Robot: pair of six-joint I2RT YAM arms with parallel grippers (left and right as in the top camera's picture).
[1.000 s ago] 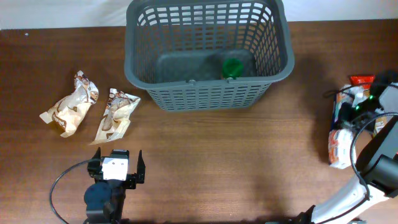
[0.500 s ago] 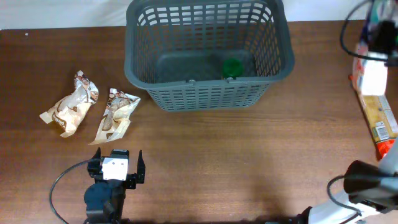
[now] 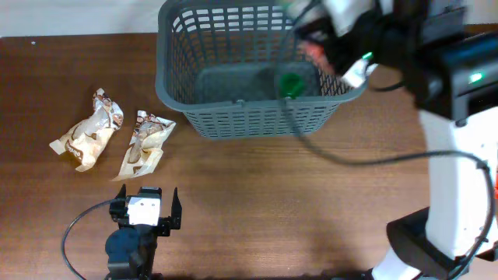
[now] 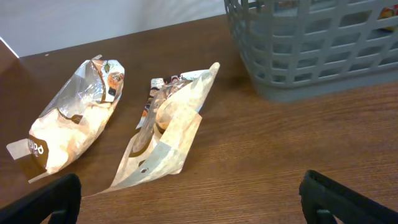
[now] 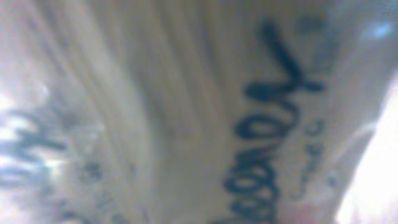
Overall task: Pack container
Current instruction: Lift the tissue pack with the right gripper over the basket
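The right gripper moves down and to the left in the overhead view next and releases the package there, since the container's bottom lies bare beside the green item.
The dark grey slotted container [image 3: 257, 113] stands at the back middle of the table, with a green item [image 3: 291, 84] on its floor. My right gripper [image 3: 341, 35] hangs over the container's right side, shut on a white package with red print [image 3: 315, 48]. That package fills the right wrist view [image 5: 186, 112] as a blur with blue lettering and hides the fingers. My left gripper [image 3: 148, 196] is open and empty at the front left. In the left wrist view its fingertips [image 4: 193, 202] frame bare wood, with the container [image 4: 311, 56] at the upper right.
Two tan snack bags [image 3: 87, 134] [image 3: 145, 144] lie left of the container, just beyond my left gripper; both show in the left wrist view [image 4: 68, 124] [image 4: 165, 124]. The right arm's white body [image 3: 451, 179] rises along the right edge.
The right arm lifted the white package from the table's right edge and swung it left and up, over the container. The left arm and the snack bags have not moved.
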